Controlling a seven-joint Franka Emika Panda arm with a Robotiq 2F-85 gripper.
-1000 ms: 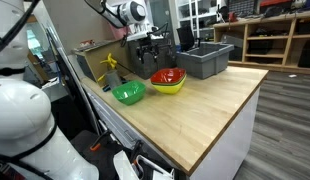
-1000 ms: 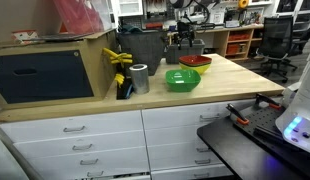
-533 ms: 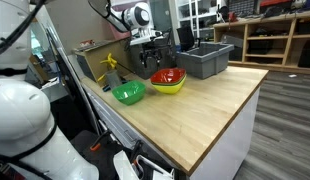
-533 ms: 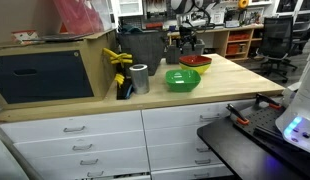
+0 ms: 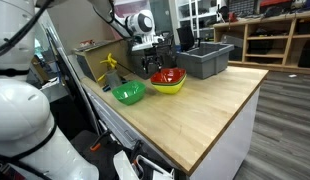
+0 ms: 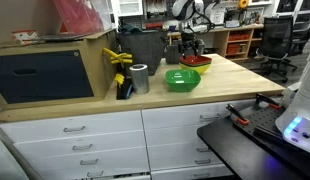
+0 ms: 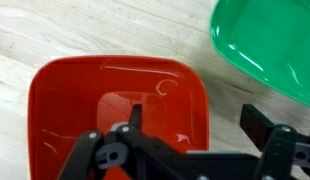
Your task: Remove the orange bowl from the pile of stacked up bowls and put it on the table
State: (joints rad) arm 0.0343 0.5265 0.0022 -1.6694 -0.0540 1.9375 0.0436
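Observation:
My fingers are already on both sides of the red bowl's rim [image 5: 153,77] [image 7: 206,116] on the side by the green bowl, so I will lower my gripper onto the red bowl's rim next.
The red bowl [image 5: 167,77] sits on top of the pile of stacked up bowls, whose yellow outer bowl [image 5: 175,89] shows beneath it, on the wooden table [image 5: 210,105]. In the wrist view the red bowl [image 7: 105,100] fills the left and middle. My gripper [image 7: 195,122] is open, just above the pile, with one finger over the bowl's inside and the other outside its right rim. It also shows in both exterior views [image 5: 155,62] [image 6: 187,48]. The red bowl appears small at the back of an exterior view [image 6: 195,62].
A lone bright green bowl [image 5: 128,93] [image 6: 181,79] [image 7: 270,45] sits close beside the pile. A grey plastic bin [image 5: 203,58] stands behind the pile. A silver cylinder [image 6: 140,77] and yellow clamps [image 6: 119,65] stand near a wooden box [image 6: 55,70].
My gripper has moved down and across toward the stacked bowls and now hangs right over the red bowl's rim. The bowls have not moved.

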